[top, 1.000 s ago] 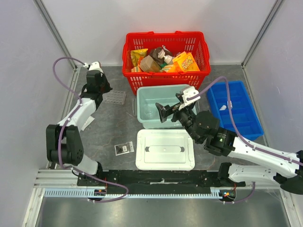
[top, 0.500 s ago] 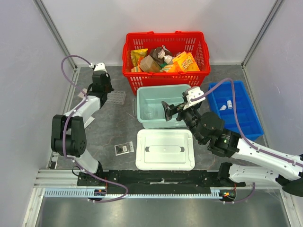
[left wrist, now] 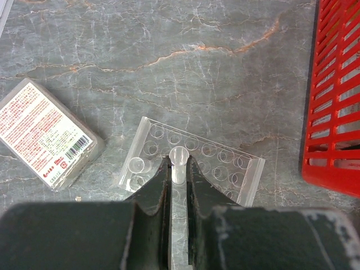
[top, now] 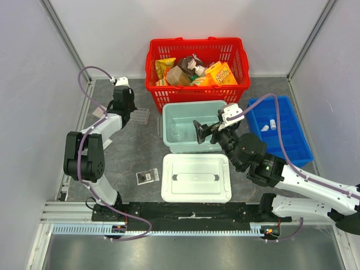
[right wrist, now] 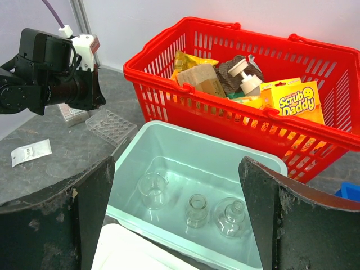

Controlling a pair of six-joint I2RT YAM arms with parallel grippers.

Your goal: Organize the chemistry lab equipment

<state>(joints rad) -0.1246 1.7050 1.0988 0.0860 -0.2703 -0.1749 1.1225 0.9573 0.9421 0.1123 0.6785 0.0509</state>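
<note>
My left gripper is above a free well and should lower toward it next and release the vial there. Another vial already stands in the plate (top: 138, 116).
My left gripper (left wrist: 179, 164) is shut on a small clear vial (left wrist: 179, 169), which it holds upright just above the clear multi-well plate (left wrist: 225, 166). From above, that gripper (top: 125, 107) is at the plate's (top: 138, 116) left edge. My right gripper (right wrist: 177, 169) stands wide open over the pale green bin (right wrist: 169, 138) with nothing between its fingers. In the bin are a glass beaker (right wrist: 152, 191), a small flask (right wrist: 197, 210) and a round flask (right wrist: 230, 216). A flat clear packet with a dark insert (top: 147, 176) lies near the front.
The red basket (top: 197, 62) of snack packs and sponges stands behind the bin. A white lid (top: 196, 178) lies in front of it. A blue tray (top: 287, 140) on the right holds two white vials (top: 272, 124). A labelled box (left wrist: 48, 132) lies left of the plate.
My left gripper has moved down with the vial, to the well plate. The right gripper shifted slightly right over the green bin, then stayed still.
</note>
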